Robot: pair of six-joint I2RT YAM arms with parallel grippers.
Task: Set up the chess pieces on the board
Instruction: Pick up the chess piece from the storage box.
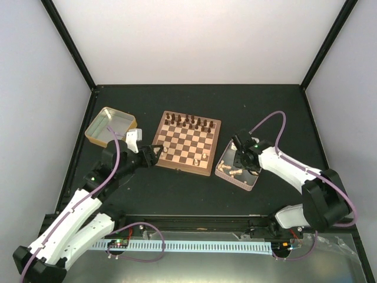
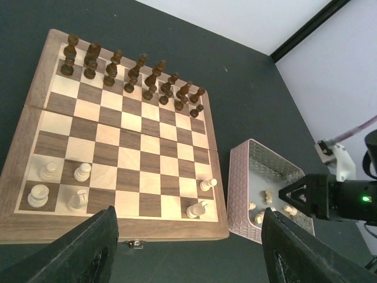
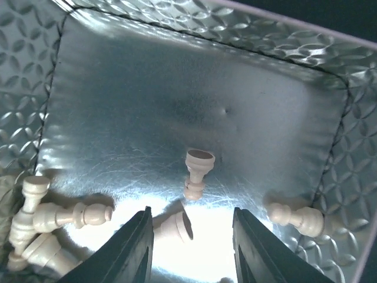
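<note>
The lone chess piece is lower and farther out, clear of its neighbours. My right gripper will next move gently down and outward, with its open fingers on both sides of its wide base (image 3: 199, 160).
The board (image 1: 177, 164) lies mid-table, with dark chessmen on its far rows. Several light chess pieces (image 2: 82, 171) stand on its near rows, at the left and right (image 2: 196, 209) corners. More light chess pieces lie tipped over in the pink tin (image 1: 219, 165). My right gripper (image 3: 191, 247) hangs open inside that tin (image 3: 177, 23). One lying piece (image 3: 175, 227) rests between its fingers, close to the left one. Another piece (image 3: 197, 174) lies just beyond. My left gripper (image 2: 188, 236) is open and holds nothing, over the board's near edge (image 2: 118, 230).
An empty gold tin (image 1: 109, 127) sits left of the board. The dark chessmen (image 1: 188, 122) fill the board's two far rows. In the right wrist view, more loose pieces lie at the tin's left (image 3: 41, 218) and right (image 3: 297, 218) sides. The pink tin (image 2: 241, 194) stands close beside the board's right edge.
</note>
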